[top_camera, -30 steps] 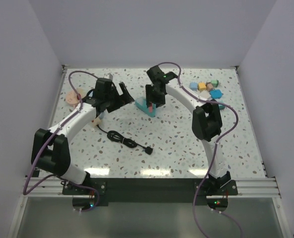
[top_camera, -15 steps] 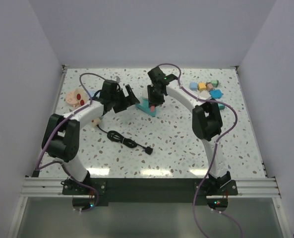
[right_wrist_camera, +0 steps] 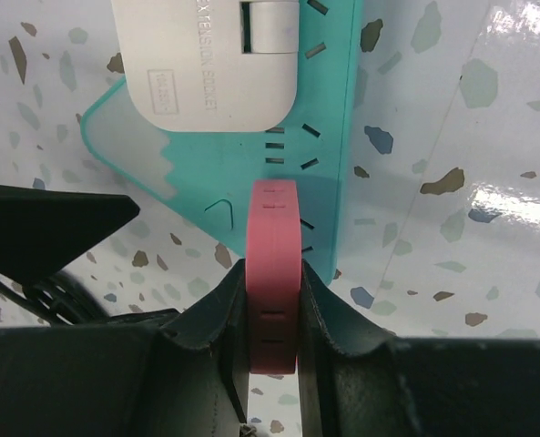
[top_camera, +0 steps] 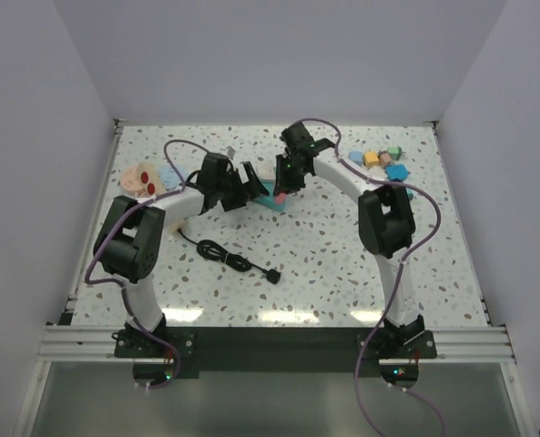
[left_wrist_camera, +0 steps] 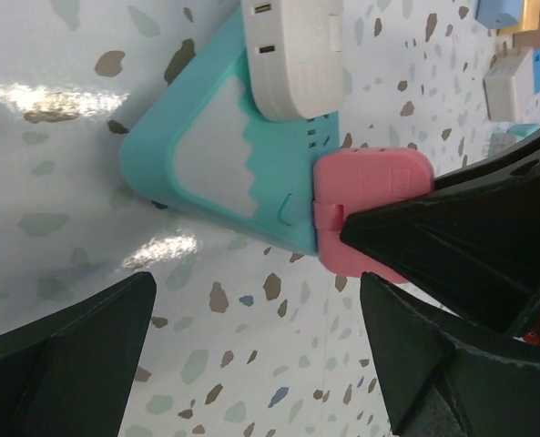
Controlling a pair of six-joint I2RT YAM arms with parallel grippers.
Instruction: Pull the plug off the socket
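The right gripper pulls the pink plug point(right_wrist_camera: 274, 237) off the teal block next. It then carries the plug over to the loose coloured blocks and releases it, since both fingertips hold it.
A pink plug point(right_wrist_camera: 274, 237) stands on the near edge of a teal block point(right_wrist_camera: 224, 173) that carries a white extension-socket piece point(right_wrist_camera: 206, 64). My right gripper point(right_wrist_camera: 274, 309) is shut on the pink plug, one finger on each flat side. In the top view the right gripper point(top_camera: 277, 191) is over the block. My left gripper point(left_wrist_camera: 260, 355) is open and empty, just short of the teal block point(left_wrist_camera: 215, 155) and the pink plug point(left_wrist_camera: 370, 182). The pale wooden socket strip with red round faces point(top_camera: 142, 177) lies at the far left, partly behind my left arm.
A thin black cable point(top_camera: 219, 253) coils in front of the left arm and ends in a small black plug point(top_camera: 273, 274). Loose coloured blocks point(top_camera: 383, 164) lie at the back right. White walls close the table on three sides.
My left gripper has swung right, from just left of the teal block to right up beside it. My right gripper has stayed at the teal block, shifting only slightly.
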